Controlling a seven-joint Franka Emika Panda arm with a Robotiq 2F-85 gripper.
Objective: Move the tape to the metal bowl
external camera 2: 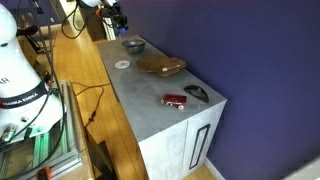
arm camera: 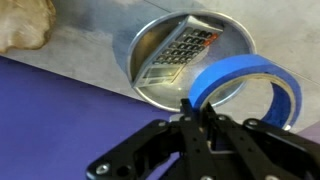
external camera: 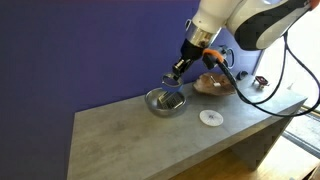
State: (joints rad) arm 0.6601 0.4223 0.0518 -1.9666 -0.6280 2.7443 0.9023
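The bowl's empty side (arm camera: 222, 50) is below my gripper and clear of the calculator (arm camera: 180, 48), so my gripper will lower the tape roll there next and release its rim.
In the wrist view my gripper (arm camera: 196, 112) is shut on the rim of a blue tape roll (arm camera: 250, 80) and holds it in the air. The metal bowl (arm camera: 150, 45) lies right below, round and shiny, with a grey calculator (arm camera: 180, 48) inside it. In an exterior view the gripper (external camera: 176, 70) hangs just above the metal bowl (external camera: 165, 101) at the back of the grey counter. In an exterior view the gripper (external camera 2: 118, 18) is small and far, above the bowl (external camera 2: 134, 45).
A shallow brown dish (external camera: 213, 85) sits beside the bowl, also seen in an exterior view (external camera 2: 160, 66). A white disc (external camera: 210, 117) lies on the counter (external camera: 130, 135). A red object (external camera 2: 175, 99) and a dark object (external camera 2: 197, 94) lie at the counter's far end. Purple wall behind.
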